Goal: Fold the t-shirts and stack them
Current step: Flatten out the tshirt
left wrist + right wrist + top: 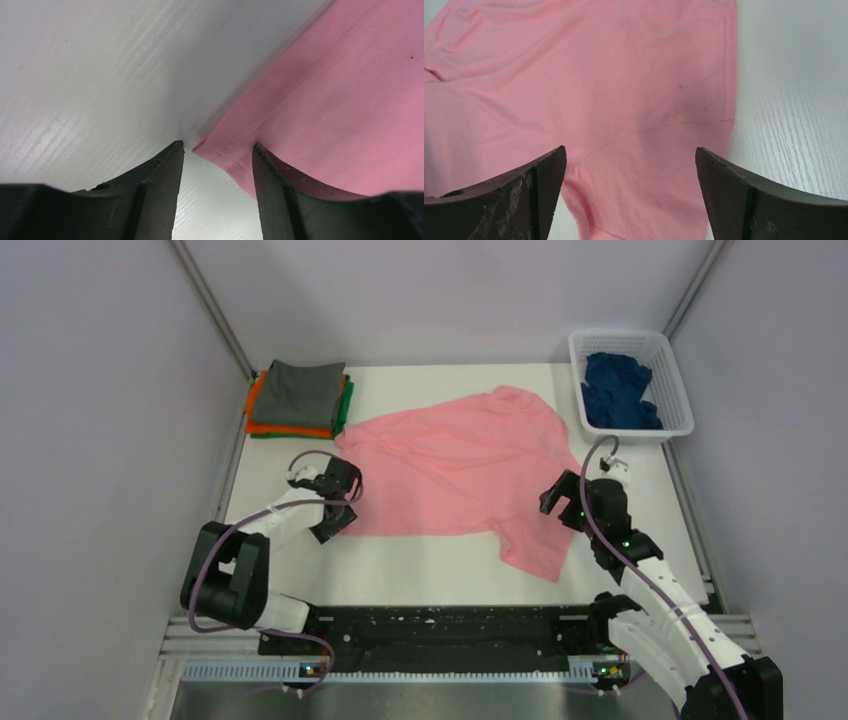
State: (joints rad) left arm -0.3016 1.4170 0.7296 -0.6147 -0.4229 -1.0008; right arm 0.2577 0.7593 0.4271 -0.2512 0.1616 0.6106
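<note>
The right gripper moves down next, then draws back to the cuff's nearest corner (556, 579).
The light pink t-shirt (455, 465) lies spread flat on the white table. My left gripper (340, 510) is open at the shirt's near left corner; in the left wrist view the hem corner (220, 150) lies between the jaws (217, 150), not pinched. My right gripper (562, 502) is open over the shirt's near right sleeve (644, 165), its jaws wide apart above the cloth. A folded stack with the grey t-shirt (300, 390) on top of the orange (258, 412) and green (344, 405) ones sits at the back left. The navy t-shirt (618, 390) lies crumpled in the basket.
The white lattice basket (672, 380) stands at the back right corner. Grey walls with metal posts enclose the table on three sides. The black rail with both arm bases runs along the near edge (440, 630).
</note>
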